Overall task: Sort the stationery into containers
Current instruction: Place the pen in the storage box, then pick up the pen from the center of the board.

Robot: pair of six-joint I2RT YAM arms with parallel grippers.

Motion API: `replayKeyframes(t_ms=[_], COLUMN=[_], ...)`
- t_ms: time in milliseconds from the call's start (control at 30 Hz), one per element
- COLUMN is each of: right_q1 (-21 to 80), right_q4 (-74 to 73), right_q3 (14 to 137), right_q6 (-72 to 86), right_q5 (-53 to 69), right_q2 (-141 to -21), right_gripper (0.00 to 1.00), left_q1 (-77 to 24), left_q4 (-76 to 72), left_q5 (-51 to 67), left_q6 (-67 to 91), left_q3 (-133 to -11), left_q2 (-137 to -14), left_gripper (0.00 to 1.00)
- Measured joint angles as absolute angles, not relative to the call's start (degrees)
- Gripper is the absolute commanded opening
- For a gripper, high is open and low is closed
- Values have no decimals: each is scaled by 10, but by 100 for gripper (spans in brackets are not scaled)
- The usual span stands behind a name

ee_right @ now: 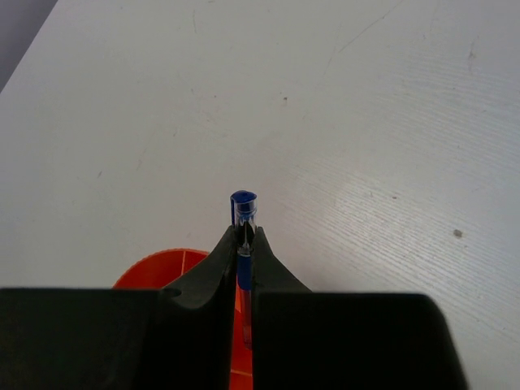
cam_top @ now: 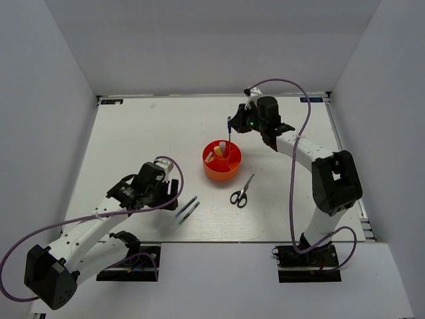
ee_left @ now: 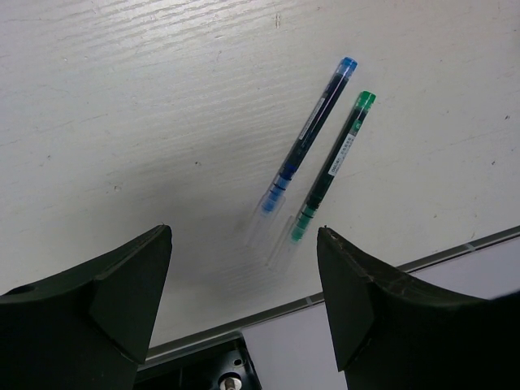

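Observation:
The far end of the blue-capped pen is below the left gripper and to its right in the top view, so the gripper will move that way and come down with its fingers on either side of it.
The round orange-red tub [cam_top: 222,161] stands mid-table and holds a few items in its compartments. My right gripper [cam_top: 230,127] is shut on a blue pen [cam_top: 229,133] and holds it upright over the tub's far side. In the right wrist view the pen [ee_right: 244,207] sticks out between the closed fingers, with the tub's rim [ee_right: 154,272] below. My left gripper [ee_left: 244,236] is open and empty, just short of two thin pens, one blue-capped [ee_left: 307,134] and one green-capped [ee_left: 335,162]. They lie side by side on the table [cam_top: 187,209]. Black-handled scissors [cam_top: 242,191] lie right of the tub.
The table's front edge [ee_left: 455,250] runs close below the two pens. White walls enclose the table on three sides. My left gripper in the top view [cam_top: 169,194] sits left of the pens.

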State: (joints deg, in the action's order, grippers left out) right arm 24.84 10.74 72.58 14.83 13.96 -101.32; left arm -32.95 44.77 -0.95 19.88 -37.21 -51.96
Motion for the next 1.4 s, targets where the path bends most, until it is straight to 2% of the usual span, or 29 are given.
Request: replayKeyframes(t_ms=[100,233,433,600,733,767,867,933,1000,1067,1233,1400], right_q1=[249,249,251,251,248,247,240,234,229,225,216,205], right_q4=[113,122,121,100,56,44,16,-1,-17,-46,-111,-149], right_q3=[709,693,677,677,676,673,639,598,553,510,459,454], right_q6=[149,147,146,144,129,123,97,78,56,33,-14,-41], right_q5=[156,177,186,175,158,156,168,189,214,241,298,324], right_q2=[-1013,-1010,-983,-943,-893,-879,-827,-789,-757,-730,-700,-666], right_gripper=[35,44,45,40,23,13,6,9,23,27,28,28], left_q1=[-329,-329,-329,-329,-329,-329,-330,-331,-333,-335,-348,-372], left_q4=[447,445,447,450,450,449,447,445,443,437,423,399], left_q5=[-10,-10,-10,-12,-13,-13,-12,-12,-12,-10,-2,1], left_q6=[199,199,193,171,143,136,118,108,100,95,87,80], left_q3=[-372,-372,-379,-401,-424,-430,-444,-451,-456,-458,-486,-520], left_q2=[-521,-528,-569,-615,-647,-657,-686,-705,-722,-738,-785,-837], left_gripper=[82,82,78,58,56,56,56,56,56,56,55,47])
